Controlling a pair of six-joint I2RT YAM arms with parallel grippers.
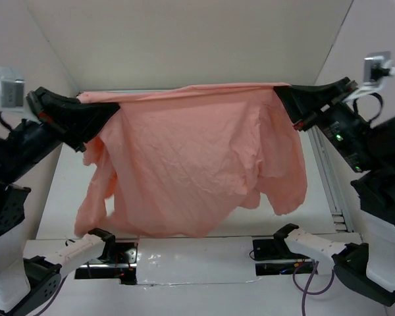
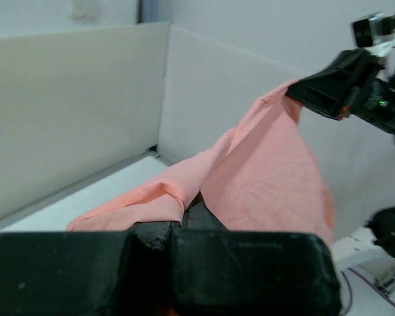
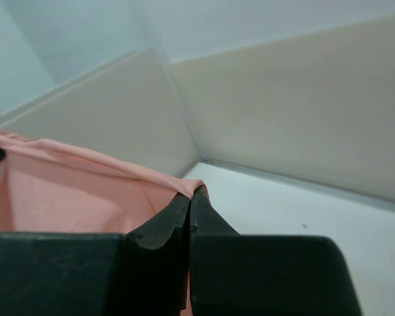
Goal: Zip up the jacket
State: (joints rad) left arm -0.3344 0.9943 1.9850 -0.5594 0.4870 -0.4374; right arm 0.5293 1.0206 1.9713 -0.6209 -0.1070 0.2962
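Note:
The jacket (image 1: 191, 164) is hanging stretched in the air above the table, so my left gripper will next bring its corner down toward the right gripper and then open.
The salmon-pink jacket (image 1: 191, 164) hangs in the air, stretched between my two grippers, its top edge taut and its body and sleeves drooping down. My left gripper (image 1: 85, 108) is shut on the jacket's upper left corner, also seen in the left wrist view (image 2: 187, 214) with the jacket (image 2: 263, 171) running away toward the right arm. My right gripper (image 1: 286, 95) is shut on the upper right corner; in the right wrist view (image 3: 192, 197) the jacket (image 3: 66, 191) edge is pinched between the closed fingers. No zipper is visible.
White walls enclose the table (image 1: 336, 263) on the left, back and right. A metal rail (image 1: 326, 178) runs along the table's right side. Both arm bases stand at the near edge, with two openings (image 1: 105, 270) in the table front.

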